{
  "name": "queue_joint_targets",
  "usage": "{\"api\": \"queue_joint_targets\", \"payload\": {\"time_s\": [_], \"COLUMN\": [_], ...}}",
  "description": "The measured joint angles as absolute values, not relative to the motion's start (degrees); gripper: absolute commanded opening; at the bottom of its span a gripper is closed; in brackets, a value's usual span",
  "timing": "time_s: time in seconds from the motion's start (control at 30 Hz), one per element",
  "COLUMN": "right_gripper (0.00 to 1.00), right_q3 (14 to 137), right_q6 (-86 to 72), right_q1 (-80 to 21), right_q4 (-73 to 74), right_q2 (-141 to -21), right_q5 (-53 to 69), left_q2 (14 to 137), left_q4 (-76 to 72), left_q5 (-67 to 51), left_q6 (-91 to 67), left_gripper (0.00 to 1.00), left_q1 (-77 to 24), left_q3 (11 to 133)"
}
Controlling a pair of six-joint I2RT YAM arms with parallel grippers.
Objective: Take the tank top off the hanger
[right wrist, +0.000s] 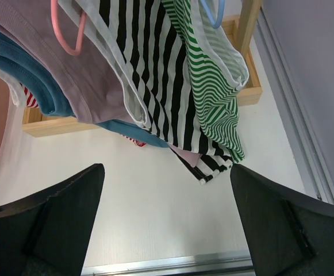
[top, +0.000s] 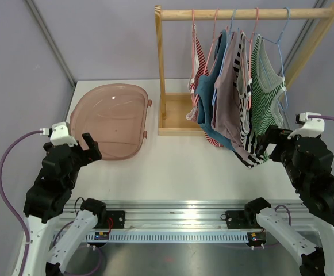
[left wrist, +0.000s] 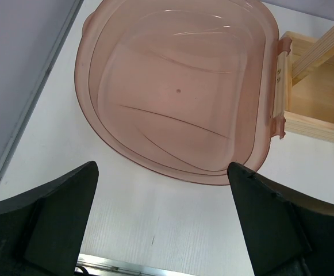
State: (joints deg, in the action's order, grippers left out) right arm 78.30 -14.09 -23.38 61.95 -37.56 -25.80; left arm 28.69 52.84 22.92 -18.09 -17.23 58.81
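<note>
The red-striped tank top's bare pink hanger wire hangs above my right gripper and to its left in the top view. My right gripper will go up across the tank tops and onto that wire.
Several tank tops hang on hangers from a wooden rack (top: 160, 69): red-striped (top: 198, 63), blue (top: 209, 95), mauve (top: 229, 92), black-and-white striped (top: 246, 86) and green-striped (top: 267, 92). The green one hangs on a light blue hanger (top: 279, 40). My right gripper (top: 268, 144) is open and empty, just in front of the hems at the right. In the right wrist view the green top (right wrist: 210, 86) and the black-and-white top (right wrist: 155, 75) hang above the open gripper (right wrist: 167, 221). My left gripper (top: 89, 148) is open and empty by the basin.
A translucent pink basin (top: 112, 118) lies on the white table at the left, also in the left wrist view (left wrist: 178, 86). The rack's wooden base tray (top: 175, 118) stands beside it. Grey walls enclose the table. A metal rail (top: 178, 221) runs along the near edge.
</note>
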Motion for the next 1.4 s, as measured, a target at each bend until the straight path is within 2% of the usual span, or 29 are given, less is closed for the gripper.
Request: {"api": "queue_joint_targets", "payload": {"time_s": [0.13, 0.37, 0.5, 0.7, 0.9, 1.17, 1.23, 1.33, 1.4], "right_gripper": [1.0, 0.99, 0.99, 0.99, 0.95, 0.89, 0.85, 0.71, 0.66], "right_q3": [78.81, 89.01, 98.83, 107.35, 115.5, 133.32, 137.32, 141.75, 143.41], "right_q6": [-13.76, -15.99, -18.59, -21.15, -21.78, -18.15, -16.6, -14.72, -13.37], "right_q1": [-23.38, -23.51, -23.59, -23.66, -27.0, -35.46, -36.34, -36.84, -36.93], "right_q4": [60.93, 55.83, 50.48, 46.63, 46.87, 52.75, 54.0, 55.46, 55.81], "right_q2": [-37.52, -41.74, -50.3, -64.38, -78.26, -94.48, -97.78, -101.84, -104.05], "right_q5": [-22.48, -2.22, 9.37, 14.68, 9.76, -7.88, -12.73, -17.87, -20.47], "left_q2": [28.73, 29.8, 30.13, 30.94, 31.64, 31.64, 31.62, 31.62, 31.57], "left_q4": [52.88, 53.08, 53.06, 53.04, 52.73, 50.83, 50.74, 50.35, 49.69], "left_q5": [22.92, 22.68, 21.91, 21.89, 21.85, 21.28, 21.15, 20.75, 20.4], "left_q6": [-18.06, -18.06, -18.06, -18.09, -18.09, -19.14, -19.51, -19.77, -19.88], "left_gripper": [0.99, 0.99, 0.99, 0.99, 0.99, 0.99, 0.99, 0.99, 0.99], "left_q1": [-17.23, -17.23, -17.23, -17.23, -17.23, -17.23, -17.23, -17.23, -17.23], "left_q3": [58.81, 59.24, 59.24, 59.24, 58.96, 53.98, 52.8, 52.16, 51.96]}}
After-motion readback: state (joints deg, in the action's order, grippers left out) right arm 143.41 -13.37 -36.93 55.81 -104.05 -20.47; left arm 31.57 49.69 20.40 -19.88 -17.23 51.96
